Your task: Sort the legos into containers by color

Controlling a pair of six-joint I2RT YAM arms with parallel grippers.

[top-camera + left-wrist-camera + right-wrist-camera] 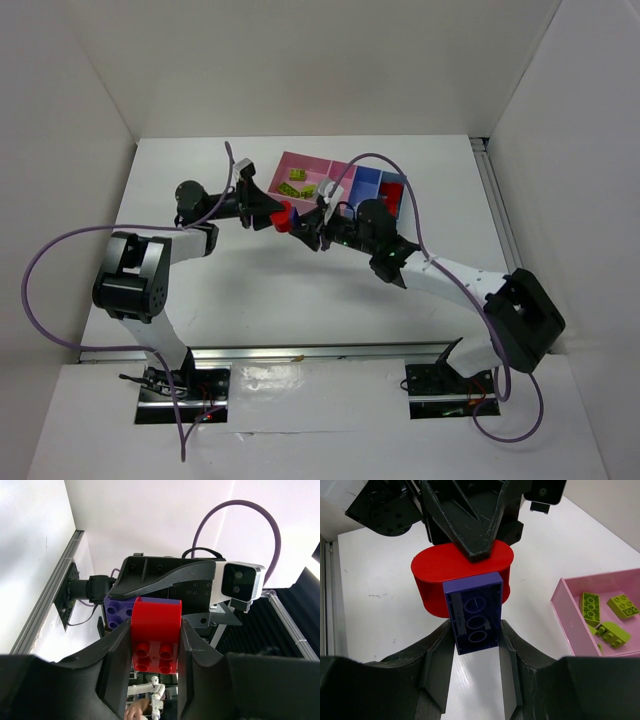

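Note:
The large pink bin holds lime-green legos, so my right gripper should move outward from the red lego, tip it down over the narrow pink compartment (343, 180) and release.
Above the table's middle, a red lego (156, 625) and a dark blue lego (475, 615) hang joined together between my two grippers. My left gripper (155, 632) is shut on the red lego, one finger on each side. My right gripper (476, 630) is shut on the dark blue lego, whose hollow underside faces its camera. In the top view the left gripper (274, 213) and right gripper (304, 231) meet tip to tip at the red lego (285, 217), just in front of the containers (335, 165). Lime-green legos (592, 607) lie in the large pink bin (565, 622).
Behind the grippers the row of containers runs rightwards: the pink bin holding lime-green legos (294, 184), then blue compartments (368, 180), and one holding red pieces (392, 190). A metal rail (497, 210) lines the table's right edge. Purple cables loop over both arms.

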